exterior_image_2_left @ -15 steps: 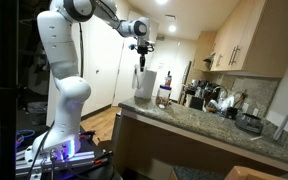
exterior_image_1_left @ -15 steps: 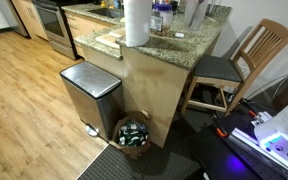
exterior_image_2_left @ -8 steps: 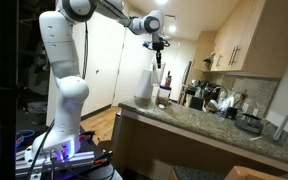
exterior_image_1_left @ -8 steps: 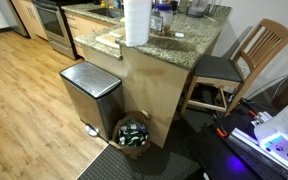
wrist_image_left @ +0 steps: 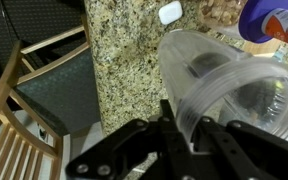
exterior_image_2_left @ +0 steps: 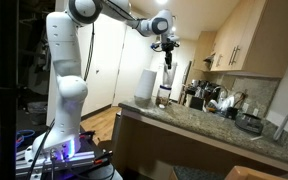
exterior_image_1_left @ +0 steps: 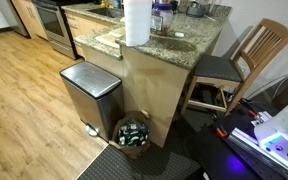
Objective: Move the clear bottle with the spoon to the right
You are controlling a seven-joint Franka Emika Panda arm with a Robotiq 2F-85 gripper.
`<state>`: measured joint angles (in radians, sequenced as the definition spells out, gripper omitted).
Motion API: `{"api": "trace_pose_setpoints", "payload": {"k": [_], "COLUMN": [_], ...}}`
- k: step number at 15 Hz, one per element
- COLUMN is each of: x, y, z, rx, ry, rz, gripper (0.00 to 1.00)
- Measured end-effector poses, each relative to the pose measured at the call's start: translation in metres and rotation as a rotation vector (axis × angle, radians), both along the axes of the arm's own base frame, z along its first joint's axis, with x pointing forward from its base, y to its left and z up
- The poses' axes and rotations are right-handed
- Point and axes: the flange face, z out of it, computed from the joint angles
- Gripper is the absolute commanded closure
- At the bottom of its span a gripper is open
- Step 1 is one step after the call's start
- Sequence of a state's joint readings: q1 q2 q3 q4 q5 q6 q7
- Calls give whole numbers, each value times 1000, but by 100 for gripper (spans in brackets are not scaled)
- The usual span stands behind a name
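I will next carry the bottle in my gripper away from the blue-lidded jar and down onto empty granite.
In the wrist view my gripper (wrist_image_left: 192,118) is shut on the rim of the clear bottle (wrist_image_left: 224,75), which fills the right half of the frame. A dark shape shows inside it; I cannot tell if it is the spoon. In an exterior view the gripper (exterior_image_2_left: 168,48) holds the bottle (exterior_image_2_left: 168,64) in the air above the granite counter (exterior_image_2_left: 199,118), over the jar with the dark blue lid (exterior_image_2_left: 164,96) and beside the white paper-towel roll (exterior_image_2_left: 144,85). The gripper does not show in the exterior view of the counter's end, but the bottle's lower end does, at the top edge.
The blue-lidded jar (wrist_image_left: 269,20) and a small white object (wrist_image_left: 169,13) sit on the counter (wrist_image_left: 124,50). The paper-towel roll (exterior_image_1_left: 136,22), a steel bin (exterior_image_1_left: 89,92), a paper bag (exterior_image_1_left: 134,133) and a wooden chair (exterior_image_1_left: 246,60) are nearby. Appliances (exterior_image_2_left: 209,98) stand further along the counter.
The arm has carried the bottle sideways, from above the paper-towel roll to above the blue-lidded jar. Nothing on the counter has moved.
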<state>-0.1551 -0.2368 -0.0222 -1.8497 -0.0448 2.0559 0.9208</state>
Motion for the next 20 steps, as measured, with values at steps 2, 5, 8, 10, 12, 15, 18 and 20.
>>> {"api": "trace_pose_setpoints", "payload": {"k": [2,5,8,10,12,15,18,20], "x": [5,23,46,59,68,78,86,89], "y": [-11,-42,-69,-82,-90,-94,-94,-94], "z": [-11,-41,-78,-103,-125,-152,-172,-182], "rx": [9,23,33,39,42,55,75,81], "ry": [18,27,16,22,40,59,71,88], "rz": [-36,-108,-169,-198,-216,-225,-232,-233], "gripper": [98,98,98,98,98,98,98,98]}}
